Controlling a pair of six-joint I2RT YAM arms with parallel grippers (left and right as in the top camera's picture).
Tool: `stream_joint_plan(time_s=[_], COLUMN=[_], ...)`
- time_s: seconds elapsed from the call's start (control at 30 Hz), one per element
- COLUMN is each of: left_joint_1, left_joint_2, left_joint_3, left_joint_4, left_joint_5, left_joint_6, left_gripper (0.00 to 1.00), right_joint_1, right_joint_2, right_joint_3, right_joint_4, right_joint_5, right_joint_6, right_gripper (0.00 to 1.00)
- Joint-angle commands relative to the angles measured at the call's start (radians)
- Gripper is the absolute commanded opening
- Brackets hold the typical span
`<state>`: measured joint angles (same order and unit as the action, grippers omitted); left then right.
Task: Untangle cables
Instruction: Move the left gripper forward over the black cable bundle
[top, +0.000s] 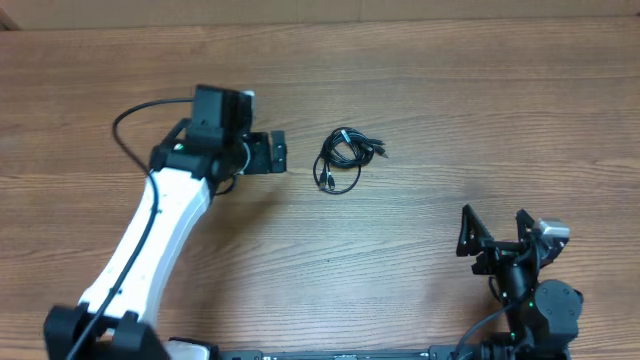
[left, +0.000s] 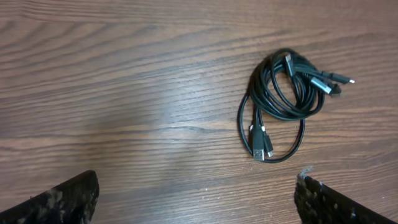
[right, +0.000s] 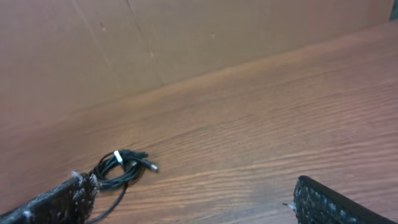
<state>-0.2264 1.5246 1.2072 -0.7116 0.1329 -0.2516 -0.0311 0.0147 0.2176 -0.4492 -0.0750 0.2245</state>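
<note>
My left gripper moves toward the right in the overhead view and down onto the nearest parts of the bundle (left: 283, 106) next.
The cables (top: 344, 155) are thin black cords in a small tangled bundle of loops with plug ends, lying on the wooden table near its middle. In the left wrist view the bundle (left: 283, 106) lies ahead and to the right of the jaws. My left gripper (top: 277, 153) is open and empty, just left of the bundle and apart from it. My right gripper (top: 497, 230) is open and empty at the front right, far from the cables. The right wrist view shows the bundle (right: 118, 168) in the distance beside its left finger.
The wooden table (top: 450, 90) runs to a brown wall (right: 186, 37) at the back. A thicker black cord (top: 135, 115) loops from the left arm. The arm bases stand at the front edge.
</note>
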Motion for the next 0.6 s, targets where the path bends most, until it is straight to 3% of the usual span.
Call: stream_joint_plan(time_s=[0.0, 0.57], left_joint_1=[-0.039, -0.111], left_joint_2=[0.063, 0.236], left_joint_3=[0.082, 0.142], left_joint_4=[-0.011, 0.099], left_joint_5=[-0.004, 0.013], left_joint_6=[0.028, 0.007], left_gripper=[1.00, 1.00], right_joint_1=[0.005, 0.005], right_joint_2=[0.032, 0.582], right_joint_3=[0.079, 0.565], right_joint_4=[-0.042, -0.373], right_joint_5=[-0.005, -0.009], right_joint_6=[0.012, 0.012], right_gripper=[1.00, 1.00])
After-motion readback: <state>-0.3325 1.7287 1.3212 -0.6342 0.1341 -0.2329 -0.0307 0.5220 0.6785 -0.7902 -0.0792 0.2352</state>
